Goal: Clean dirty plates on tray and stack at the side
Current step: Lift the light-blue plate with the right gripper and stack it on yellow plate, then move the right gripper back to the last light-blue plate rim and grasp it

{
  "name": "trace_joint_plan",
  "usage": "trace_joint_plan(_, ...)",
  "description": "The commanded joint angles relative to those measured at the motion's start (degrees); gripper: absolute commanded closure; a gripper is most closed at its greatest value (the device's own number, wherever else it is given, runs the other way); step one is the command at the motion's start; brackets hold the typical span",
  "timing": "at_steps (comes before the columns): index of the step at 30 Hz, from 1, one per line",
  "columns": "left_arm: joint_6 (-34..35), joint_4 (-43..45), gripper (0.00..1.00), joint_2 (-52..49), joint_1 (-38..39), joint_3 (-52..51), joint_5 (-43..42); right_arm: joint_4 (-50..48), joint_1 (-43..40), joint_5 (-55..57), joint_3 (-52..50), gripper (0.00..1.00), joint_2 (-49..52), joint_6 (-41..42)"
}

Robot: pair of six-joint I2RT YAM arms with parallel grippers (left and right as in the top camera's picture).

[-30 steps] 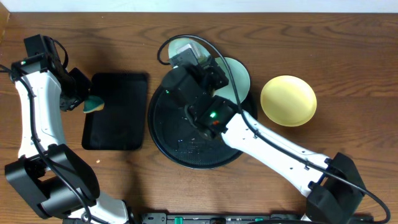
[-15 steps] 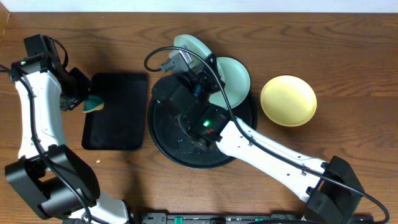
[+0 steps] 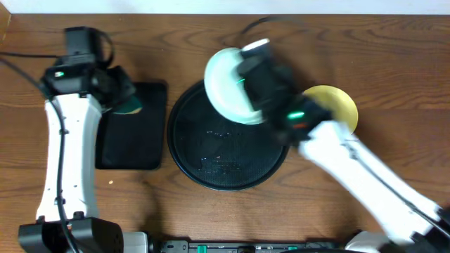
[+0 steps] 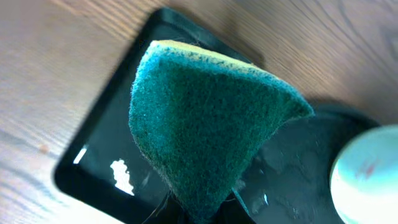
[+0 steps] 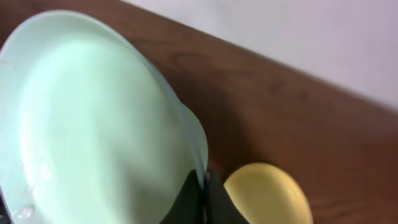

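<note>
The mint plate should go to the right in the overhead view and then down with my right gripper, which should release it onto the yellow plate [image 3: 336, 105], because that plate is beside the round tray [image 3: 211, 151].
My right gripper [image 3: 247, 88] is shut on the rim of a light mint plate [image 3: 225, 83] and holds it tilted above the far edge of the round black tray [image 3: 211, 151]. The right wrist view shows the fingertips [image 5: 202, 190] pinching that plate's [image 5: 93, 118] edge. The pale yellow plate [image 3: 336, 105] lies on the table to the right, partly behind my right arm; it also shows in the right wrist view [image 5: 267, 196]. My left gripper [image 3: 124, 98] is shut on a green sponge [image 4: 199, 124] over the rectangular tray's far corner. A second mint plate is partly hidden on the round tray.
A small rectangular black tray [image 3: 133, 137] lies left of the round tray, under the sponge [image 3: 131, 107]. The left wrist view shows it [image 4: 106, 149] and the mint plate [image 4: 370, 180] with a reddish smudge at the right edge. Bare wooden table surrounds everything.
My right arm has swung up and to the right, lifting the mint plate off the tray's far side. My left arm has moved right with the sponge, toward the rectangular tray.
</note>
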State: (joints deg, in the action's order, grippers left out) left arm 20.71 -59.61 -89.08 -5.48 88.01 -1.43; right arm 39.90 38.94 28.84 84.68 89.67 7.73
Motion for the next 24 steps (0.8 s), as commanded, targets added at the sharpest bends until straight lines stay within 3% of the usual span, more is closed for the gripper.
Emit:
trace_joint_plan(1,-0.50,0.02,0.93,-0.59,4.33,1.11,1.20,3.45,-9.55,-22.29,0.76,0.99,-5.20,5.09)
trace_joint_plan(5,1.01,0.11,0.93,-0.79,7.87,1.09,3.74,10.51,-22.40,-29.92,0.76,0.99,-7.63,6.62)
trace_joint_plan(14,1.01,0.26,0.93,-0.85,10.71,0.98,4.92,19.34,-44.83,-30.62,-1.25,0.99,-5.99,5.79)
trace_joint_plan(19,1.03,0.83,0.92,-0.85,10.82,0.28,4.92,16.50,-51.30,-30.60,-5.40,0.99,-3.13,3.08)
trace_joint_plan(24,1.03,1.07,0.92,-0.94,11.08,-0.04,4.92,11.17,-52.74,-30.84,-9.94,0.99,0.74,2.51)
